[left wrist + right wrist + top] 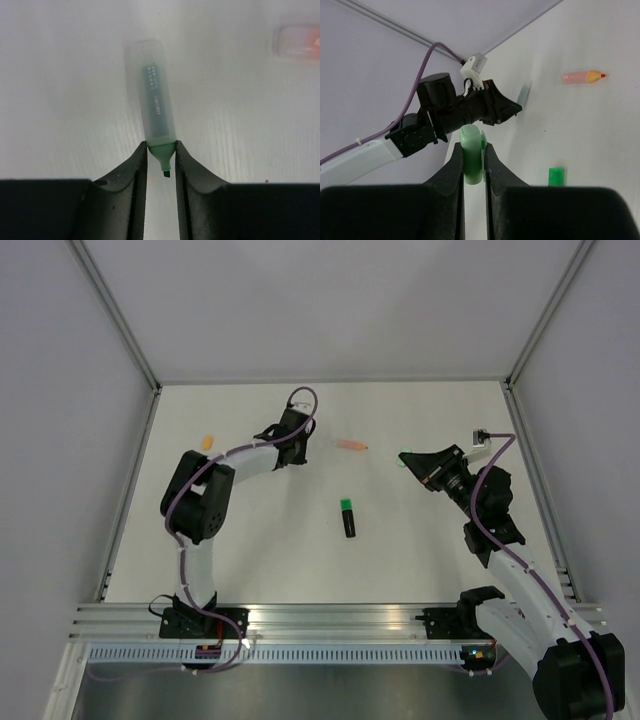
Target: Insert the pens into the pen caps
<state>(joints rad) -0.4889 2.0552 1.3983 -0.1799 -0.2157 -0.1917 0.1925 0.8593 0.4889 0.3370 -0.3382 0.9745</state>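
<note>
My left gripper draws back next, then moves toward the black pen's green end and releases the pale mint pen (155, 100). The table beside that green end is bare.
My left gripper (161, 150) is shut on the tip end of the pale mint green pen (155, 100), whose body points away over the table. In the top view this gripper (293, 452) is at the back centre-left and hides the pen. My right gripper (474, 159) is shut on the mint green cap (472, 150) and holds it off the table at the right (405, 456). The salmon orange pen (352, 445) lies between the two grippers. The black pen with a bright green end (348, 517) lies mid-table. The orange cap (208, 440) lies at the back left.
The white table ends in metal rails (135, 490) left and right and grey walls behind. The left arm (460, 107) shows beyond the cap in the right wrist view. The salmon pen (582, 77) and the bright green end (556, 176) also show there.
</note>
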